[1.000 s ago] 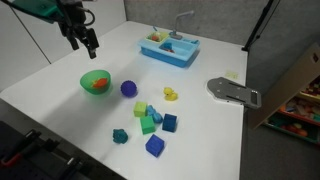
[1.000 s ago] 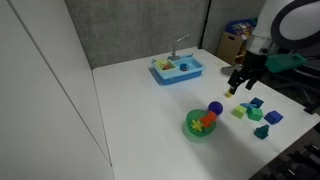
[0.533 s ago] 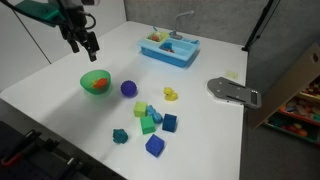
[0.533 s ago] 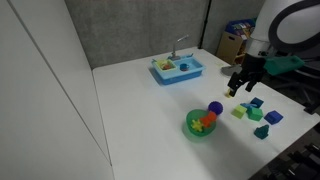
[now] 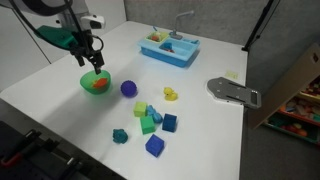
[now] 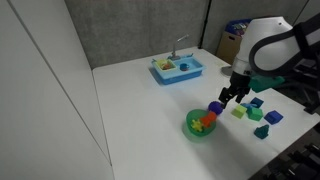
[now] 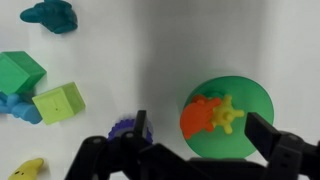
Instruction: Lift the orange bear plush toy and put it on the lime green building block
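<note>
My gripper's open fingers are still above the green bowl. Next, my gripper needs to go down into the bowl, to the orange bear's side (image 5: 101, 83) (image 7: 195, 118) by the purple ball.
The orange bear plush toy (image 7: 197, 119) lies in a green bowl (image 7: 245, 90) beside a small yellow spiky figure (image 7: 227, 115). It also shows in an exterior view (image 5: 97, 85). My gripper (image 7: 200, 130) is open and empty, and is still well above the bowl, not yet down around the bear. It shows in both exterior views (image 5: 92, 64) (image 6: 228, 96). The lime green building block (image 7: 59, 102) sits among the other blocks, also in both exterior views (image 5: 141, 108) (image 6: 239, 113).
A purple ball (image 7: 126, 129) lies next to the bowl. A darker green block (image 7: 20, 72), teal pieces (image 7: 55, 15), blue blocks (image 5: 154, 146) and a yellow toy (image 5: 171, 94) surround the lime block. A blue toy sink (image 5: 168, 47) stands at the back. A grey plate (image 5: 232, 92) lies near the table edge.
My gripper has come down closer to the green bowl. The objects have not moved.
</note>
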